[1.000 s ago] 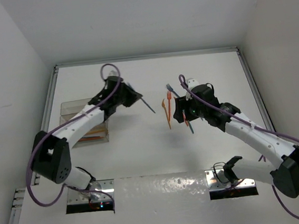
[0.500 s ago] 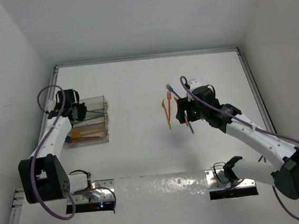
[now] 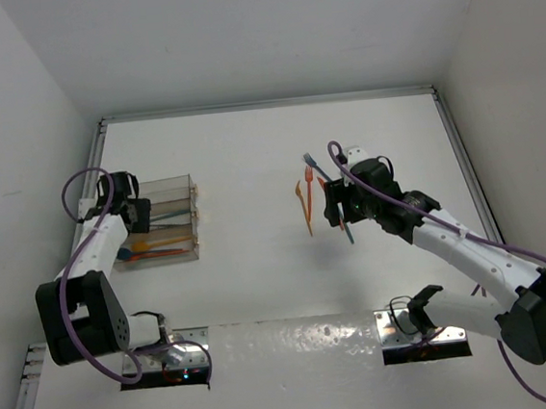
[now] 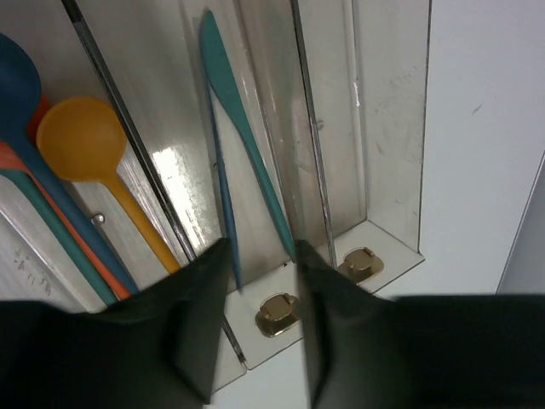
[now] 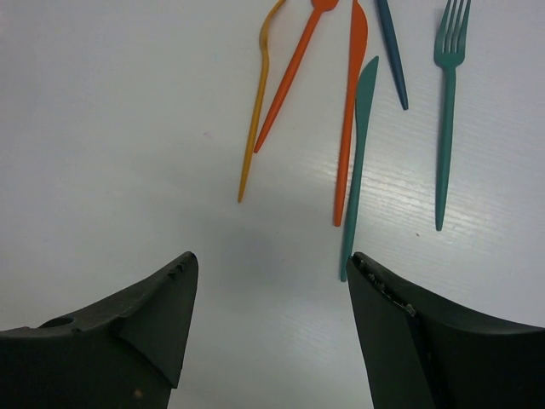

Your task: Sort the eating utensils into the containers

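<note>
The right gripper moves down and toward the right in the wrist view next, onto the teal knife's handle end (image 5: pixel 345 269), because this end sticks out past the orange knife (image 5: pixel 351 111).
The clear containers (image 3: pixel 160 187) stand at the left of the table, with orange, blue and teal utensils inside. My left gripper (image 3: pixel 137 214) is at their left end, open and empty. In the left wrist view my left gripper (image 4: pixel 262 256) hangs over one end of a bin (image 4: pixel 392 128). In that bin lie a teal knife (image 4: pixel 243 128) and a thin blue utensil (image 4: pixel 223 187). An orange spoon (image 4: pixel 81 141) lies in the neighbouring bin. My right gripper (image 5: pixel 272 264) is open above bare table. Just beyond it lie a teal knife (image 5: pixel 358 170), an orange knife (image 5: pixel 351 111) and a teal fork (image 5: pixel 444 111).
More loose utensils lie by the right gripper: a yellow-orange one (image 5: pixel 255 111), an orange one (image 5: pixel 289 77) and a blue one (image 5: pixel 392 51). In the top view the loose group (image 3: pixel 307 193) sits at mid table. White walls enclose the table.
My left arm swung from mid table, carrying a blue utensil, to the left end of the containers; the utensil is no longer in the jaws. The right gripper barely moved.
</note>
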